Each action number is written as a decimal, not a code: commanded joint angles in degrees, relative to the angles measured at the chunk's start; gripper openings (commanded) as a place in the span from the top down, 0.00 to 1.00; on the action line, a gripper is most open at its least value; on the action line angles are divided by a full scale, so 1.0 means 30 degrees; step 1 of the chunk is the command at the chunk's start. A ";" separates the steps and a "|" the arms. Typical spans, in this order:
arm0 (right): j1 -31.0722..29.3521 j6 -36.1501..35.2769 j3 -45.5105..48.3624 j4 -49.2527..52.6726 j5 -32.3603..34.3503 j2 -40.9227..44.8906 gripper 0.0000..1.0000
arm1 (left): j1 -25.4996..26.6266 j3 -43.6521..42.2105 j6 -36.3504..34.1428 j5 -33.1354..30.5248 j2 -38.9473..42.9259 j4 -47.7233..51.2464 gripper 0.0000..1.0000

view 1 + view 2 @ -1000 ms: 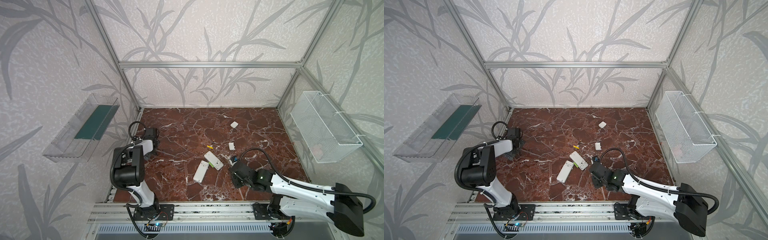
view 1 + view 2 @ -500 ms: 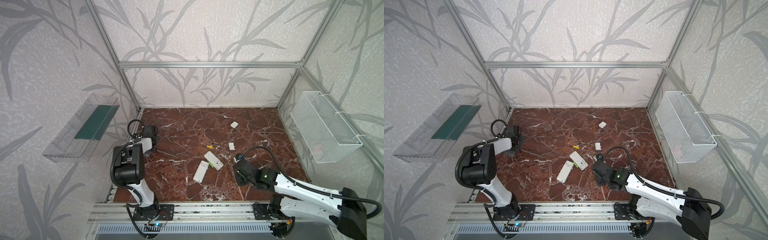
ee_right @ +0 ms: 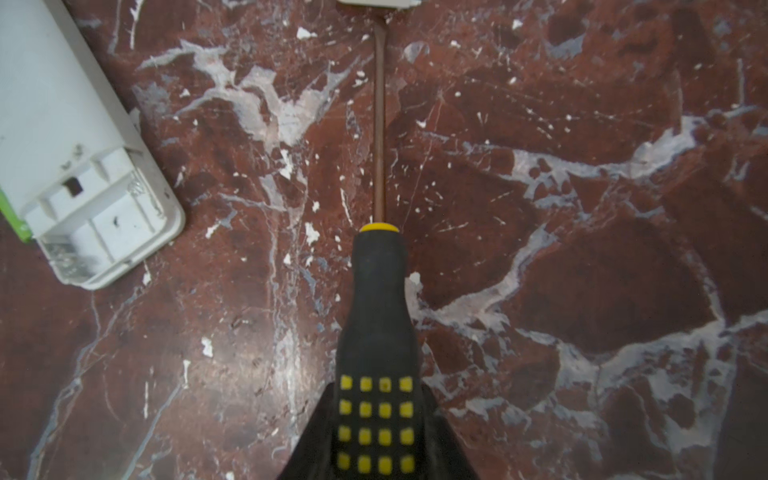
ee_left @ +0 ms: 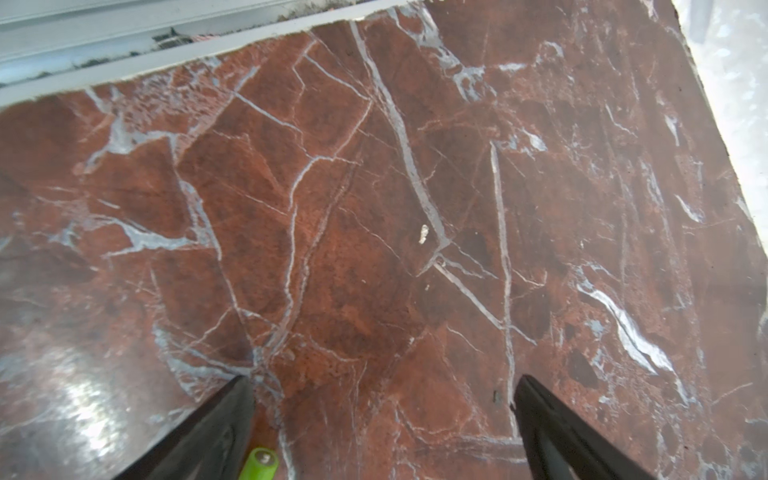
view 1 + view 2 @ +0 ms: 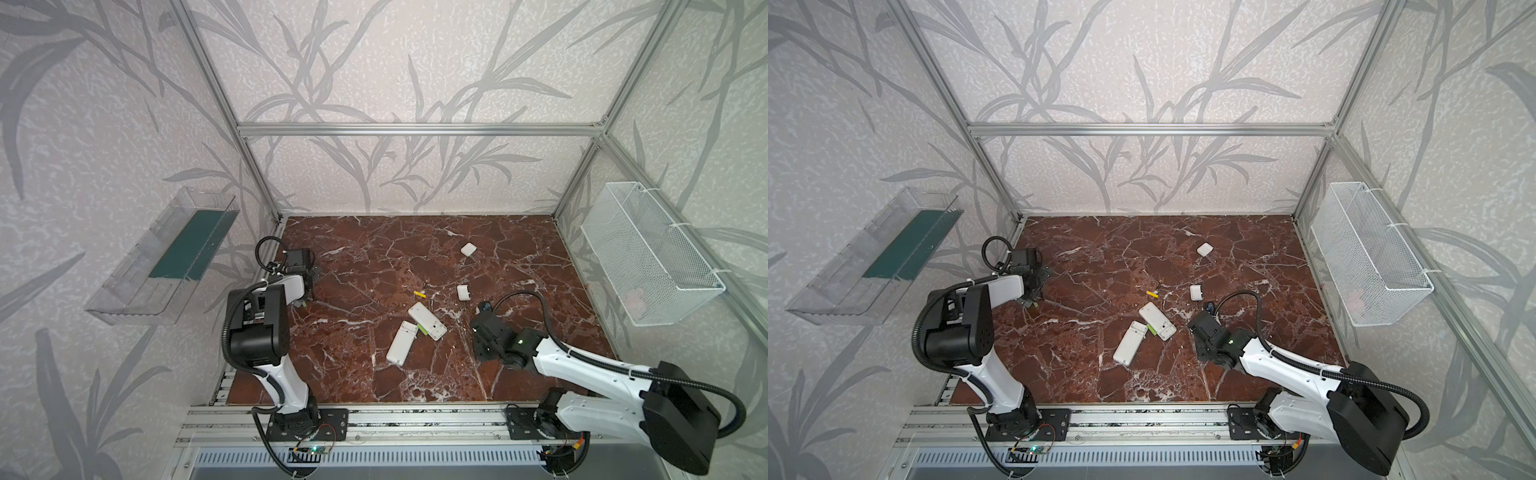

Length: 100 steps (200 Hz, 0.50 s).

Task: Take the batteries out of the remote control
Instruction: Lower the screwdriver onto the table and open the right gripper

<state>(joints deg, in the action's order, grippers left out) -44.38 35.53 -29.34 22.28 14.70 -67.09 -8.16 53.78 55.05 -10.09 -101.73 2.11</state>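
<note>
The screwdriver's tip meets the nearer cover, so I should push my right gripper outward against it, then release the screwdriver on the marble [image 5: 459, 316] [image 3: 328, 172] beside the open remote.
Two white remote controls lie mid-table. One remote [image 5: 428, 320] [image 5: 1157, 320] [image 3: 70, 137] shows an open, empty compartment, and a lime-green battery [image 5: 424, 330] [image 3: 10, 216] lies against its side. The other remote [image 5: 401, 343] [image 5: 1129, 343] lies just in front. A yellow battery [image 5: 420, 294] [image 5: 1152, 294] rests farther back. Another lime-green battery [image 4: 259, 463] [image 5: 303, 304] lies by my left gripper [image 4: 382, 382] [image 5: 309, 286], which is open and empty. My right gripper [image 3: 377, 390] [image 5: 482, 332] is shut on a black-and-yellow screwdriver [image 3: 376, 311].
Two small white covers [image 5: 468, 249] [image 5: 463, 291] lie on the marble; the screwdriver's tip points at the nearer cover. A clear tray [image 5: 166, 257] hangs on the left wall and a white wire basket [image 5: 648, 253] on the right wall.
My right arm has shifted slightly, carrying the screwdriver a little to the right and farther back. The left arm has barely moved.
</note>
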 commanded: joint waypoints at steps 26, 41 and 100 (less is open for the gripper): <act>0.0957 -0.0633 0.0506 -0.2024 -0.1377 -0.1521 0.98 | -0.0033 -0.0522 0.0060 0.1751 -0.0983 0.1728 0.01; 0.0994 -0.1178 0.0269 -0.2183 -0.1453 -0.2012 0.97 | -0.0033 -0.0478 0.0037 0.1715 -0.0982 0.1836 0.01; 0.1518 -0.1961 0.0045 -0.3325 -0.3346 -0.3167 0.84 | 0.0026 -0.0399 -0.0213 0.1686 -0.0842 0.2075 0.01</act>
<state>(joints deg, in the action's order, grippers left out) -39.97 31.48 -28.84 9.43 10.55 -74.83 -8.32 53.91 53.54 -9.17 -101.73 2.44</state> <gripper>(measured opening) 0.275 0.992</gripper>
